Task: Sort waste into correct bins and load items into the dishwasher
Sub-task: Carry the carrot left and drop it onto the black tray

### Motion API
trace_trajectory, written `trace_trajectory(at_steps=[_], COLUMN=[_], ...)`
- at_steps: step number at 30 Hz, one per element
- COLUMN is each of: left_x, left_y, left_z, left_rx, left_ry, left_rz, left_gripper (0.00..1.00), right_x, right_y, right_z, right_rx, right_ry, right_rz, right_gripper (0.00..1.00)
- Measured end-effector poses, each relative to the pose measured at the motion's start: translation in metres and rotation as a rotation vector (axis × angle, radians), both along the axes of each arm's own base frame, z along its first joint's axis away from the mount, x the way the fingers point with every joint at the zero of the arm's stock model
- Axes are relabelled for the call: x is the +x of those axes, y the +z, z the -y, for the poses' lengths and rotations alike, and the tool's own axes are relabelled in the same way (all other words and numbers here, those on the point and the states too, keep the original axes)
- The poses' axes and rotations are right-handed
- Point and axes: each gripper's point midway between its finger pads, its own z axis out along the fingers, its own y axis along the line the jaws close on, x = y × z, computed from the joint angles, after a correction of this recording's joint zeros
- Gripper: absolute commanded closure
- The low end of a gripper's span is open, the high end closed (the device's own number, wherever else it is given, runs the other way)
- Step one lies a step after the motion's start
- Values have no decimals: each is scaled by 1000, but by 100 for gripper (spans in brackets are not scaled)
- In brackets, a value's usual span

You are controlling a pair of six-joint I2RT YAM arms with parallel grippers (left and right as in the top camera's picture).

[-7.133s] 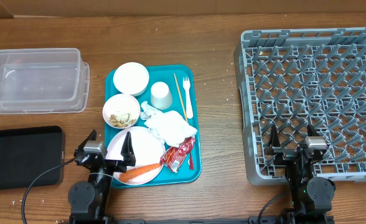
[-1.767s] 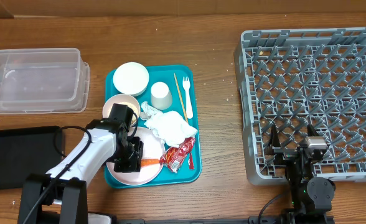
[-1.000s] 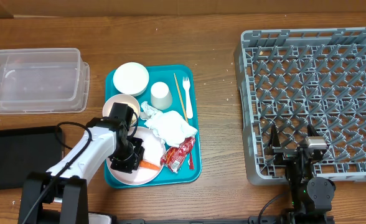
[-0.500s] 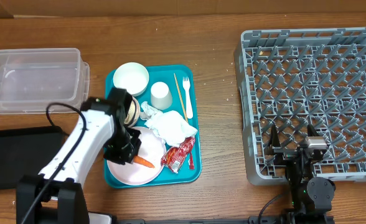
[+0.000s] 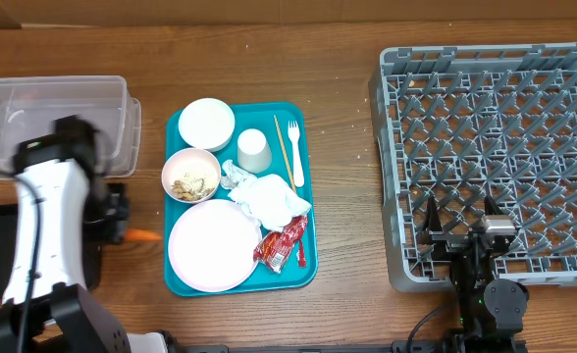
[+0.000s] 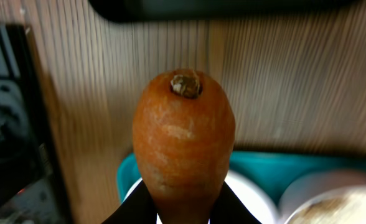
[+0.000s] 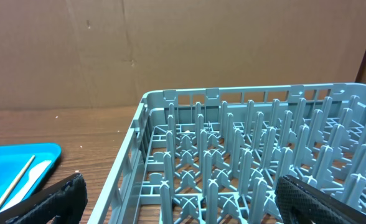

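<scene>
The carrot is still hanging above wood, so my left gripper will carry it to the left in the overhead view, over the black tray.
My left gripper (image 5: 123,231) is shut on the orange carrot (image 5: 144,236) and holds it above the wood between the black tray (image 5: 28,245) and the teal tray (image 5: 303,176). In the left wrist view the carrot (image 6: 183,134) fills the middle, its thick stem end toward the camera. Crumpled napkins (image 5: 267,196) and a red wrapper (image 5: 283,243) lie on the teal tray beside the pink plate (image 5: 210,250), now bare. A pink bowl (image 5: 191,175) holds food scraps. My right gripper (image 7: 195,205) stands open at the front edge of the grey dish rack (image 5: 495,147).
A clear tub (image 5: 58,123) stands at the far left, above the black tray. On the teal tray there are also a white bowl (image 5: 206,123), a small cup (image 5: 254,150), a white fork (image 5: 294,152) and a chopstick (image 5: 283,149).
My left arm lifted the carrot off the pink plate and swung left, off the teal tray toward the black tray. The right arm has not moved.
</scene>
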Motion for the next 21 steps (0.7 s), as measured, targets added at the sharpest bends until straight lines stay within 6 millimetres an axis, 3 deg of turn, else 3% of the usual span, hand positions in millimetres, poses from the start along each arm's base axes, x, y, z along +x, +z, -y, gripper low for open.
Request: trace_trajectory(at_steps=[4, 12, 17, 18, 19, 21], left_x=[-3, 3, 5, 5, 4, 4], left_y=[-1, 5, 11, 10, 8, 5], left_z=[-51, -133, -163, -164, -165, -163], left_rx=[52, 243, 347, 352, 355, 342], left_ry=[170, 348, 389, 386, 389, 375], left_rz=[71, 223, 265, 259, 250, 240], left_gripper=[77, 62, 28, 8, 0, 0], right_x=[0, 0, 0, 0, 0, 0], right_y=[0, 0, 0, 0, 0, 0], right_z=[0, 0, 0, 0, 0, 0], right_rx=[0, 0, 0, 0, 0, 0], right_ry=[0, 0, 0, 0, 0, 0], right_rz=[0, 0, 0, 0, 0, 0], right_gripper=[0, 0, 0, 0, 0, 0])
